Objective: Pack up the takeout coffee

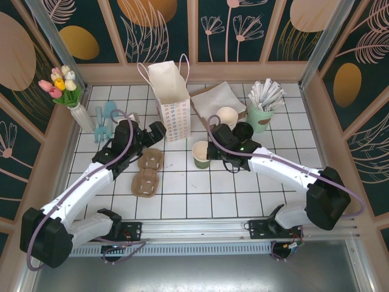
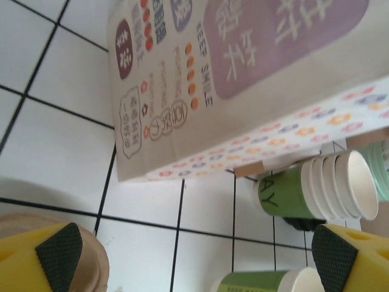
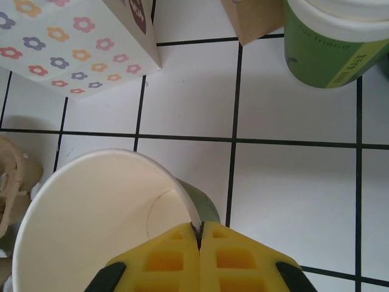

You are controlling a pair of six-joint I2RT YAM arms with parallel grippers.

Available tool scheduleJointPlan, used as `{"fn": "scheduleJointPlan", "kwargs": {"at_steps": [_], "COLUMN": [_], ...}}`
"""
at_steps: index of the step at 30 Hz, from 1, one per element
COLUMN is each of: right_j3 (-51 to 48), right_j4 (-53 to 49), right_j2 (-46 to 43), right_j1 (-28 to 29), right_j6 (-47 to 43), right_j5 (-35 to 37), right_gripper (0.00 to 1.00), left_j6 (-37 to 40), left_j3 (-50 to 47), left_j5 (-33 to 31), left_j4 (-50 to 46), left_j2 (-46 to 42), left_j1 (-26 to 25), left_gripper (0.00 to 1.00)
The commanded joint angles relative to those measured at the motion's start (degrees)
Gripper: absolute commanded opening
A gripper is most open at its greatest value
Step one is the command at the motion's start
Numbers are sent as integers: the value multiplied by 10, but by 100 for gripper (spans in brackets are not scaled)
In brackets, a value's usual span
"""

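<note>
Next, my right gripper needs to lower a little before it spreads its fingers to release the cup's rim, since the cup is still held just above the white tiles.
The takeout coffee is a green paper cup [image 1: 201, 154] held just above the white tiles with no lid on it, its cream inside showing [image 3: 91, 219]. My right gripper [image 1: 212, 156] [image 3: 199, 234] is shut on the cup's rim, one finger inside and one outside. A round black lid [image 1: 243, 131] lies just behind that wrist. The flowered paper bag [image 1: 171, 100] [image 2: 243, 79] [image 3: 73, 42] stands open behind the cup. My left gripper [image 1: 156, 131] [image 2: 197, 258] hangs open and empty at the bag's left base, facing it.
A stack of cream-rimmed cups [image 1: 227, 117] [image 2: 310, 191] [image 3: 328, 48] stands right of the bag. A cardboard cup carrier [image 1: 148, 173] lies under the left arm. Brown napkins [image 1: 217, 97], a mint holder of white sticks [image 1: 262, 112] and a tulip vase [image 1: 68, 97] line the back.
</note>
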Motion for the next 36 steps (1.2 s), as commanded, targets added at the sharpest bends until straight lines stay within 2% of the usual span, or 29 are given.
{"fn": "scheduleJointPlan", "kwargs": {"at_steps": [1,6,8,12,21,27,33,35,36], "right_j3": [-16,-10,-13,-14,-13,10,42,38,30], "right_j4": [46,33,34,35,39,20,-5,-9,-9], "right_j2": [9,25,25,32,45,35,0,-28,-47], "right_j1": [5,10,10,11,12,12,9,8,4], "right_j6": [17,18,18,18,20,26,24,25,27], "right_j5": [12,30,21,14,21,26,49,70,84], "right_gripper": [0,0,0,0,1,38,59,69,78], "left_j6": [4,-29,-33,-24,-25,-17,-14,-10,-9], "left_j3": [-24,-49,-57,-49,-45,-46,-47,-47,-48], "left_j5": [42,88,89,67,92,97,104,113,120], "left_j4": [29,89,99,78,80,83,98,107,114], "left_j2": [12,39,36,36,56,60,60,61,62], "left_j1": [-4,-4,-5,-4,-4,-4,-4,-4,-5], "left_gripper": [99,98,99,99,99,99,98,98,98]}}
